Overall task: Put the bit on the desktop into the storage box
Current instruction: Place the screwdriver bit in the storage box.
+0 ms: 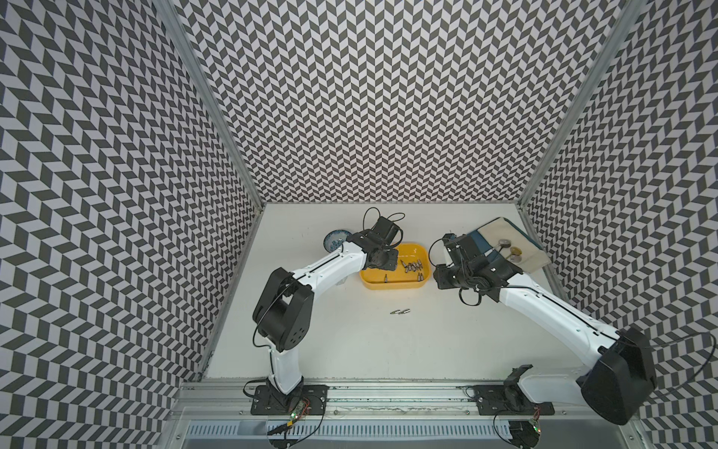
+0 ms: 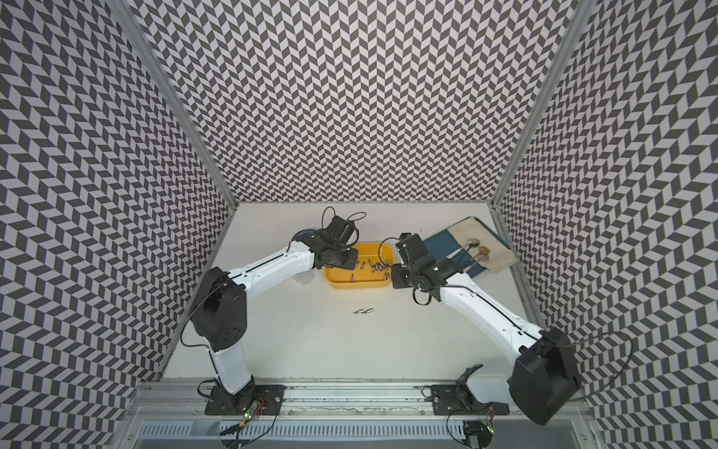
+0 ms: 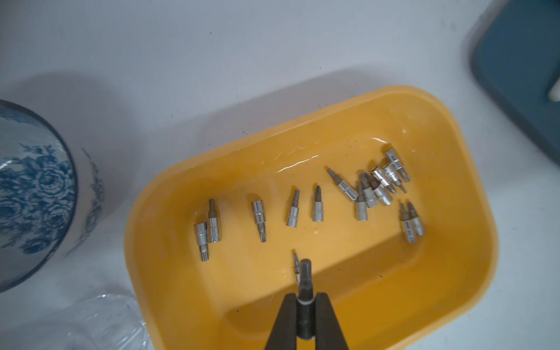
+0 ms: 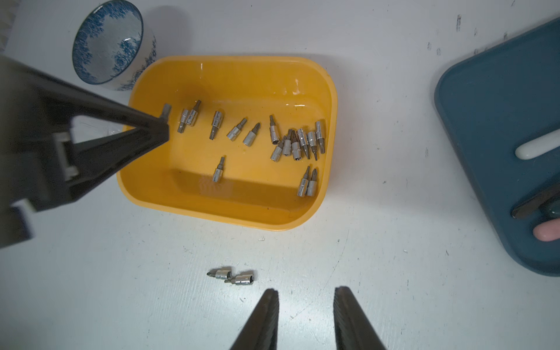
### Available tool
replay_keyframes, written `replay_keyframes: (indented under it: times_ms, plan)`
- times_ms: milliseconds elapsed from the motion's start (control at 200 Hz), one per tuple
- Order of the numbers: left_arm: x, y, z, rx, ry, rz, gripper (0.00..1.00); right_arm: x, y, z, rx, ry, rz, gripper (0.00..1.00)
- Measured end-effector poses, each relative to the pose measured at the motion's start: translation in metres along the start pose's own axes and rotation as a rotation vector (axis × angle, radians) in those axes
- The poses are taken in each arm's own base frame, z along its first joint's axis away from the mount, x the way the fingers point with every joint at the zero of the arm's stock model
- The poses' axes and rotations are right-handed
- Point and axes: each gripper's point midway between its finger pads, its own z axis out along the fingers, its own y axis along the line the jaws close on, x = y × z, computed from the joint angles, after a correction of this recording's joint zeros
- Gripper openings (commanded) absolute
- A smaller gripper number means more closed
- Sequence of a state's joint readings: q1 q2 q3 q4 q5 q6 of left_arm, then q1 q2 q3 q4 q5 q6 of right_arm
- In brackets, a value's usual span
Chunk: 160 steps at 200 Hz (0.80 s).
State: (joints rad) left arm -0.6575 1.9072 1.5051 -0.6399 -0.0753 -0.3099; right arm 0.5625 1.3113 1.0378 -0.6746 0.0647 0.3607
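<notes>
My left gripper sinks into the yellow box next and eases outward. It then releases the dark-tipped bit over the gap between lying bits, since the box's bare bottom shows there.
The yellow storage box [image 1: 396, 287] [image 2: 357, 287] sits mid-table with several silver bits lying inside. My left gripper [image 3: 304, 298] hangs over the box's left part, shut on a dark bit [image 3: 304, 278] that sticks out past its tips; the right wrist view shows the same bit [image 4: 166, 109] above the box [image 4: 230, 212]. Two bits [image 1: 400, 311] [image 4: 231, 275] lie touching on the desktop in front of the box. My right gripper [image 4: 306, 292] is open and empty, up off the table by the box's right end [image 1: 443, 278].
A small blue-patterned bowl [image 1: 333, 240] [image 3: 33, 194] stands just left of and behind the box. A flat blue tray [image 1: 505, 241] [image 4: 500, 121] with a cloth and spoons lies at the back right. Clear plastic [image 3: 100, 321] lies beside the box's left end.
</notes>
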Motion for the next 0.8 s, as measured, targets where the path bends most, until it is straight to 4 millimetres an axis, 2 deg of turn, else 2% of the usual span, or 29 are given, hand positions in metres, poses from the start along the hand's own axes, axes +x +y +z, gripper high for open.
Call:
replay_keyframes:
  times_ms: [75,175,461,801]
  plan:
    - [0.003,0.000,0.020,-0.010,0.033,0.018,0.00,0.004,-0.002,-0.002,-0.002,0.000,0.005,0.35]
    - [0.002,-0.002,0.034,-0.014,0.050,0.040,0.00,0.007,-0.003,-0.005,-0.004,-0.003,0.009,0.35]
    - [-0.006,0.004,0.049,-0.032,0.052,0.074,0.00,0.017,-0.002,-0.001,-0.025,0.024,0.012,0.35]
    - [-0.001,0.021,0.065,-0.053,0.080,0.065,0.00,0.054,0.006,0.014,-0.087,0.101,-0.006,0.35]
